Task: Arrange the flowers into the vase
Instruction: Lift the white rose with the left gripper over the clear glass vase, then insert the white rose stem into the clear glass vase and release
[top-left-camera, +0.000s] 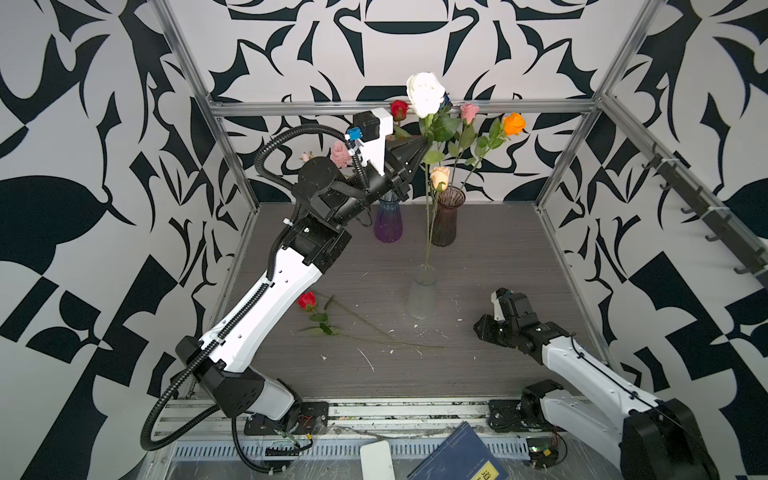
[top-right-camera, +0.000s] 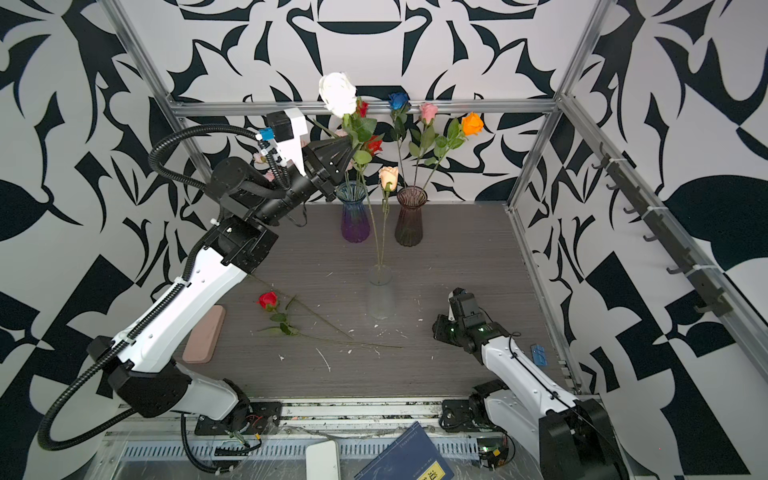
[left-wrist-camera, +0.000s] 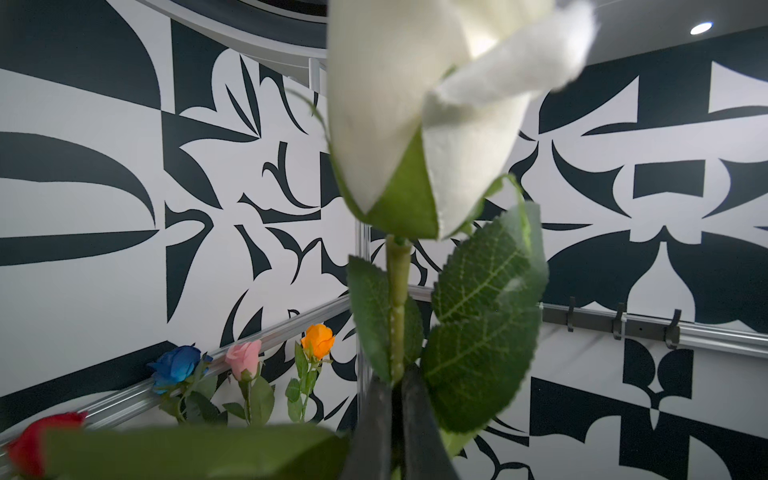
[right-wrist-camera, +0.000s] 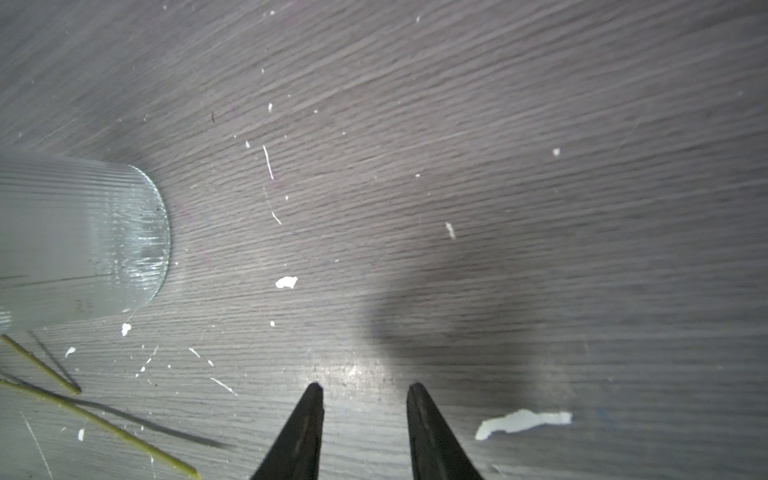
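I should lower the green stem of the white rose into the opening of the clear vase (top-left-camera: 424, 291) with my left gripper next and let it go, because the white bloom is well above the peach rose (top-left-camera: 439, 176).
My left gripper (top-left-camera: 424, 143) (top-right-camera: 351, 143) (left-wrist-camera: 397, 382) is raised high and shut on the green stem of a white rose (top-left-camera: 424, 93) (left-wrist-camera: 415, 104), just under its leaves. The stem runs down to the mouth of a clear ribbed vase (top-left-camera: 424, 291) (right-wrist-camera: 83, 241) at mid table. A peach rose (top-left-camera: 439, 176) stands in that same vase. On the table to the left lies a red rose (top-left-camera: 306, 300). My right gripper (right-wrist-camera: 365, 386) (top-left-camera: 482, 328) is open and empty, low over the table to the right of the clear vase.
At the back stand a purple vase (top-left-camera: 387, 222) with red and pink flowers and a brown vase (top-left-camera: 445, 216) with blue, pink and orange roses. A pink block (top-right-camera: 205, 334) lies under the left arm. A blue book (top-left-camera: 457, 457) sits at the front edge. White scraps dot the table.
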